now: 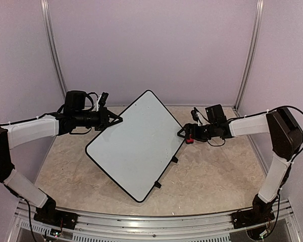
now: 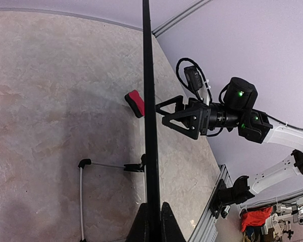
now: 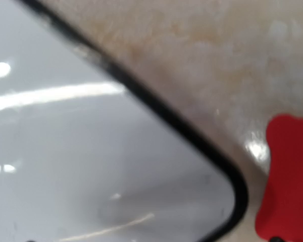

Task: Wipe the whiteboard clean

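Observation:
My right gripper draws back past the board's corner onto the board's rim by the closest black foot (image 1: 172, 158) next, since my left gripper holds only the board's opposite rim.
The whiteboard (image 1: 136, 143) lies skewed in the middle of the table, still with a few small dark marks on it, with its black feet (image 1: 174, 159) on the right edge. My left gripper (image 1: 116, 121) is shut on the board's left rim. In the left wrist view the board's rim (image 2: 149, 75) runs edge-on between my left gripper's (image 2: 152, 207) fingers. My right gripper (image 1: 184, 133) is open and empty at the board's right corner. The red eraser (image 1: 190, 139) lies on the table just beside it, and also shows in the left wrist view (image 2: 135, 103) and the right wrist view (image 3: 288, 176), next to the board's corner (image 3: 232, 191).
A thin wire stand (image 2: 81, 191) sticks out under the board. Purple walls with metal posts (image 1: 53, 55) close in the back and sides. A metal rail (image 1: 151, 227) runs along the near edge.

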Tool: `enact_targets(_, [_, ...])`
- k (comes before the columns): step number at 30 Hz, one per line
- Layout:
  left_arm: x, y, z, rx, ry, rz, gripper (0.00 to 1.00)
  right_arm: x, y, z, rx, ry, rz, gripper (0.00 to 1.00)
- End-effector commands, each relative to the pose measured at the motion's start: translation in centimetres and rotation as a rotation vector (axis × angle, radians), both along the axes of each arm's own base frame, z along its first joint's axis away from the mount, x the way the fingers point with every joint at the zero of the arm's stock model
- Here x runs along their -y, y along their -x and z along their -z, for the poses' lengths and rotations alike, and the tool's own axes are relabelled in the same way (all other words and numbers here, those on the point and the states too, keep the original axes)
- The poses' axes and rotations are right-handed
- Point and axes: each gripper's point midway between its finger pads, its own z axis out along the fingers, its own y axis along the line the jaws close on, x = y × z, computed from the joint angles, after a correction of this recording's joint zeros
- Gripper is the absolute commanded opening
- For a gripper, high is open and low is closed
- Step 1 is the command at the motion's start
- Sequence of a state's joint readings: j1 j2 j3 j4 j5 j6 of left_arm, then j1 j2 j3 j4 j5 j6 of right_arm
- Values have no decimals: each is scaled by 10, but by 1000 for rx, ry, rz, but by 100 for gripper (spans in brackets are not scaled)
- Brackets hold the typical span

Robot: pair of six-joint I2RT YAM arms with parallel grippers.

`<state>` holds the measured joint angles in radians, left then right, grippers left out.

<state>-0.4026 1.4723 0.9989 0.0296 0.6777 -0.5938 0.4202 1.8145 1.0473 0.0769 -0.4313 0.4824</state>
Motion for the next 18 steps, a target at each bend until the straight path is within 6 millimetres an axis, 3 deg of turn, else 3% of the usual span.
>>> enact_targets(1, [5,3,-13,101,9,41,0,6,24,-12,104,98,-53,94])
enact_targets(6, [5,3,-12,97,11,40,0,14,49,3,155,225,-82,87])
enact_targets(12, [4,2,-10,90,10,37,0,-9,79,15,197,307,-174,83])
enact_targets(18, [4,1,-9,88,7,36,0,-25,90,26,220,355,-232,78])
